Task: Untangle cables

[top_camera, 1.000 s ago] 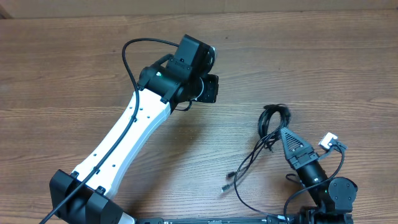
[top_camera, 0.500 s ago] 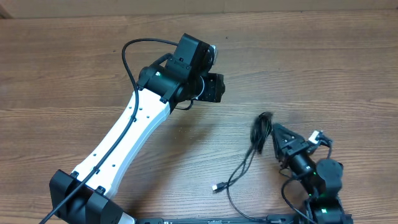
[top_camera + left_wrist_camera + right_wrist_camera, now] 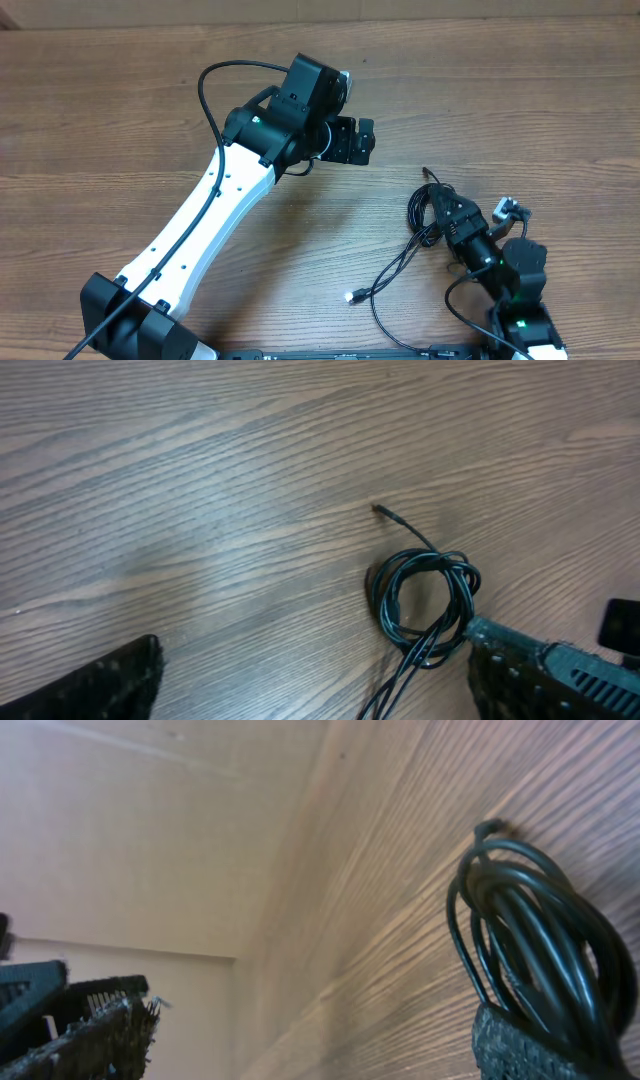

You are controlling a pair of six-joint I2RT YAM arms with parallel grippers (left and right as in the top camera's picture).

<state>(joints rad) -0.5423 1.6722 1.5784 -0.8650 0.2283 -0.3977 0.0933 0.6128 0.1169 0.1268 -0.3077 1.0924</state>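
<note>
The coil lies below, off toward one finger, so the left gripper will turn next and move down and across onto the coil's side away from the right gripper (image 3: pixel 415 211) (image 3: pixel 384 596).
The cables (image 3: pixel 421 207) lie bunched in a small coil on the wooden table, right of centre. Thin strands trail down-left from the coil to a small plug end (image 3: pixel 351 297). My right gripper (image 3: pixel 452 213) stands open right beside the coil. In the right wrist view the cables (image 3: pixel 530 925) rest against one finger (image 3: pixel 540 1045), and nothing lies in the gap of the right gripper (image 3: pixel 315 1040). My left gripper (image 3: pixel 362 140) is open above the table, up-left of the coil. In its wrist view the cables (image 3: pixel 425 595) sit ahead of the open left gripper (image 3: pixel 315 690), near one finger (image 3: pixel 520 680).
The white left arm (image 3: pixel 210 215) slants across the table from its base (image 3: pixel 125 310), with a thick black wire (image 3: pixel 205 90) looping off it. The right arm's body (image 3: pixel 520 270) sits at the lower right. The table's far edge (image 3: pixel 420 18) runs along the top.
Both grippers went from shut to open. The right gripper moved down with the cable bunch, then let it go. The free plug end slid left.
</note>
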